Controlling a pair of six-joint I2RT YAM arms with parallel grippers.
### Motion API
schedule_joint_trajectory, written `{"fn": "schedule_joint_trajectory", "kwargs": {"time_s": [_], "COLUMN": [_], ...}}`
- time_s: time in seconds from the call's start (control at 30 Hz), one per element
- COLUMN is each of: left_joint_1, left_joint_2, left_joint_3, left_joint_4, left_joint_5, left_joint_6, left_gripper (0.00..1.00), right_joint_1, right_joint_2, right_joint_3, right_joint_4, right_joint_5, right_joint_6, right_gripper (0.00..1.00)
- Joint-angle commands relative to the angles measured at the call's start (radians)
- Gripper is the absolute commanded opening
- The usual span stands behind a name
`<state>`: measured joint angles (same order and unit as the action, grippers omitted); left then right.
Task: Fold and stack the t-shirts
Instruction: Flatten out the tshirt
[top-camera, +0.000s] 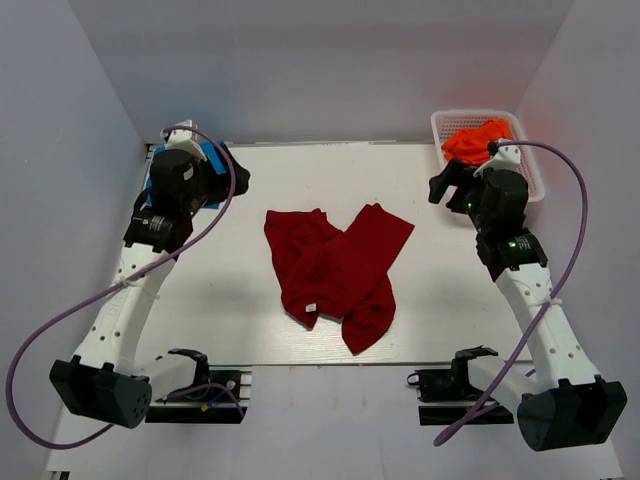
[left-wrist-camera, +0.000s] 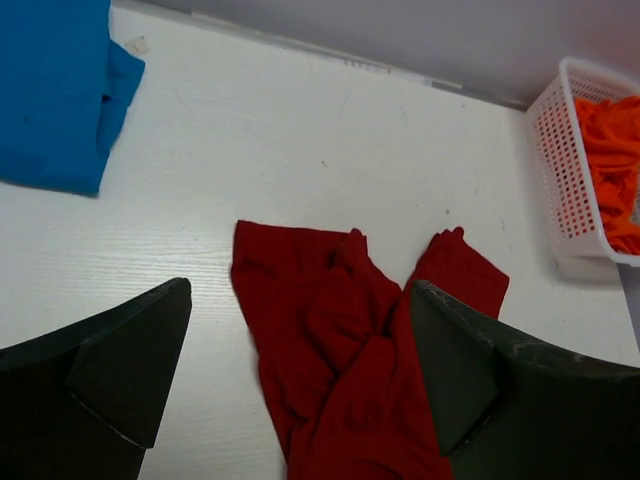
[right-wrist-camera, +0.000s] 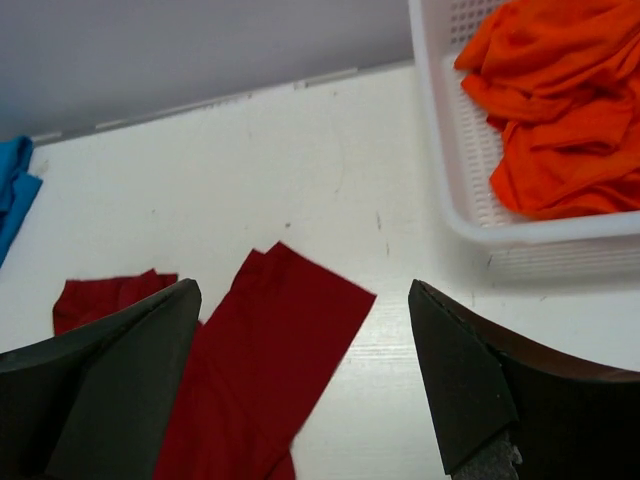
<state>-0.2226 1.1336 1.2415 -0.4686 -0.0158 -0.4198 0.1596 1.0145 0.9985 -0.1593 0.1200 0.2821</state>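
My left gripper moves down and to the right in the top view next, onto the red t-shirt's corner nearest the blue t-shirt, since it sticks out below the gripper.
A dark red t-shirt lies crumpled in the middle of the white table, its small white neck tag near the front; it also shows in the left wrist view and the right wrist view. A bright blue t-shirt lies folded at the far left, mostly behind my left arm in the top view. Orange t-shirts fill the white basket. My left gripper is open and empty above the far left. My right gripper is open and empty beside the basket.
The white basket stands at the far right corner. White walls enclose the table on three sides. The table's front edge runs just ahead of the arm bases.
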Motion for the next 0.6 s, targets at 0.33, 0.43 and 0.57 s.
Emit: {"fn": "schedule_joint_trajectory", "kwargs": {"time_s": [0.33, 0.43, 0.57], "left_joint_1": [-0.017, -0.017, -0.017], "left_joint_2": [0.316, 0.471, 0.655], "left_joint_3": [0.033, 0.058, 0.108], "left_joint_4": [-0.123, -0.123, -0.150], "left_joint_5": [0.050, 0.097, 0.135], "left_joint_6": [-0.043, -0.053, -0.062], "left_gripper": [1.00, 1.00, 1.00], "right_joint_1": [0.018, 0.041, 0.073], "right_joint_2": [0.292, 0.435, 0.579], "right_joint_3": [0.087, 0.156, 0.207], "right_joint_4": [-0.166, -0.242, -0.263], "right_joint_5": [-0.267, -0.257, -0.158], "right_joint_6": [0.060, 0.063, 0.086], "right_gripper": [0.90, 0.90, 0.90]}}
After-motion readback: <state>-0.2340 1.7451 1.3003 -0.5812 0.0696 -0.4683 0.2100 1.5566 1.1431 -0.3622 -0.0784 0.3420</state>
